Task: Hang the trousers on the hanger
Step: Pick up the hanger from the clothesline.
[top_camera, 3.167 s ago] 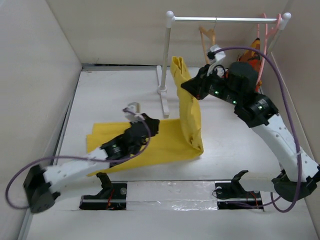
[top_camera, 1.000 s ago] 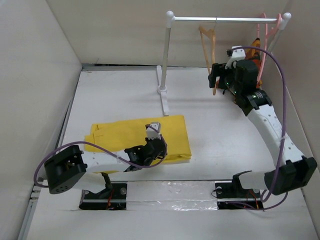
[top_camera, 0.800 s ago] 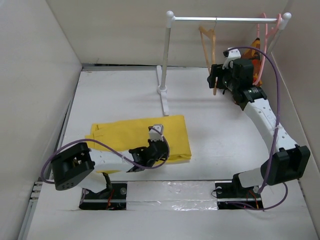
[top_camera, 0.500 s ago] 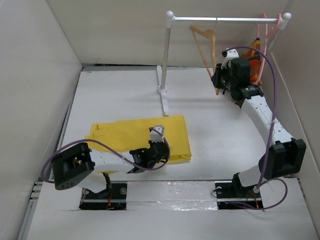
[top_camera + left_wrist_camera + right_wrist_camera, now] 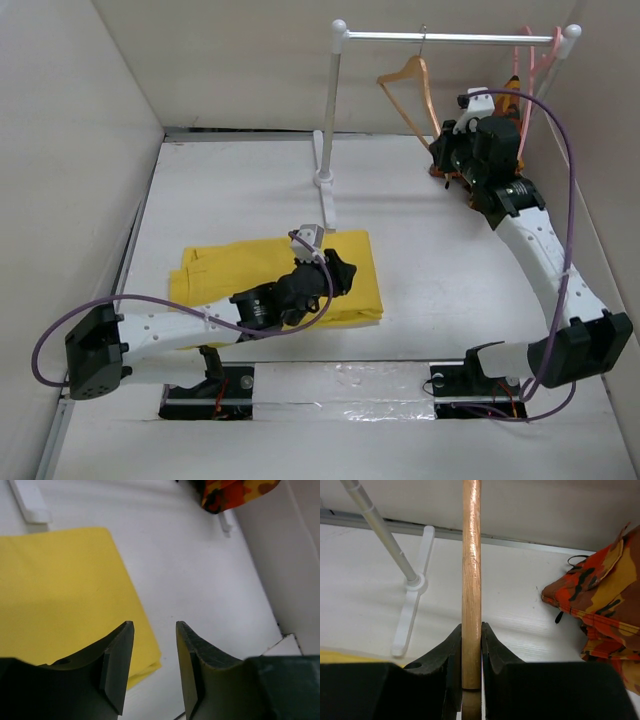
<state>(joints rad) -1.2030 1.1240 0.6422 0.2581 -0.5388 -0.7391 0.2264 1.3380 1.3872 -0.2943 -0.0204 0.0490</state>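
The right gripper unhooks the hanger next, lowers it back over the bare table beside the trousers and releases, as that spot lies below and back of the gripper.
The yellow trousers [image 5: 225, 272] lie folded flat on the table; in the left wrist view their right edge [image 5: 65, 595] lies under my fingers. My left gripper [image 5: 341, 269] [image 5: 155, 625] hangs open over that edge, nothing between its fingers. The tan wooden hanger [image 5: 408, 70] is held tilted, its hook lifted up off the rail. My right gripper [image 5: 440, 160] [image 5: 471, 627] is shut on the hanger's lower wooden end [image 5: 471, 555], both pads pressed against the wood.
A white rack with rail [image 5: 460, 39], post [image 5: 330, 110] and foot [image 5: 327, 205] stands at the back. A pink hanger [image 5: 530, 60] and an orange-red patterned garment [image 5: 510, 105] [image 5: 600, 605] [image 5: 235, 490] are at the right end. Walls close in on both sides.
My left gripper has opened, let go of the trousers and moved down and right. My right gripper has shut on the hanger and swung its free end left.
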